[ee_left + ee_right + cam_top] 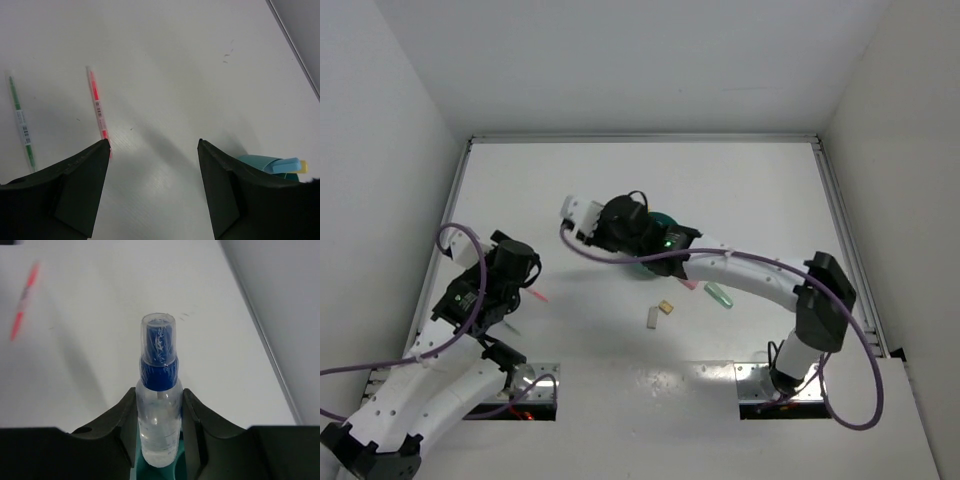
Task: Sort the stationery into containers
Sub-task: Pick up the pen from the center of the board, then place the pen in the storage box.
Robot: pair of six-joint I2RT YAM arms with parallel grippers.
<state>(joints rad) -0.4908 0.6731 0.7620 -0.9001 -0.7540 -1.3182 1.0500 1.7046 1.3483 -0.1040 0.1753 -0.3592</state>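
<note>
I will next move my right gripper to the right in the top view, lower it and let go of the bottle (159, 415), because the teal organiser (150, 471) is below my gripper on that side.
My right gripper (159, 390) is shut on a clear bottle (159, 415) with a blue cap, held upright. The teal organiser (150, 471) shows just under the bottle's base; I cannot tell whether they touch. In the top view the right gripper (585, 218) is left of the organiser (663, 221), which the wrist mostly hides. My left gripper (153, 142) is open and empty over bare table, with a thin pink pen (97, 105) by its left finger and a green pen (21, 122) further left. The organiser (257, 162) holds a light-blue marker (282, 165).
A green marker (720, 296), a pink marker (688, 284) and two small erasers (666, 307) (652, 317) lie in front of the organiser. The pink pen (537, 296) lies by the left gripper (512, 268). White walls enclose the table on three sides.
</note>
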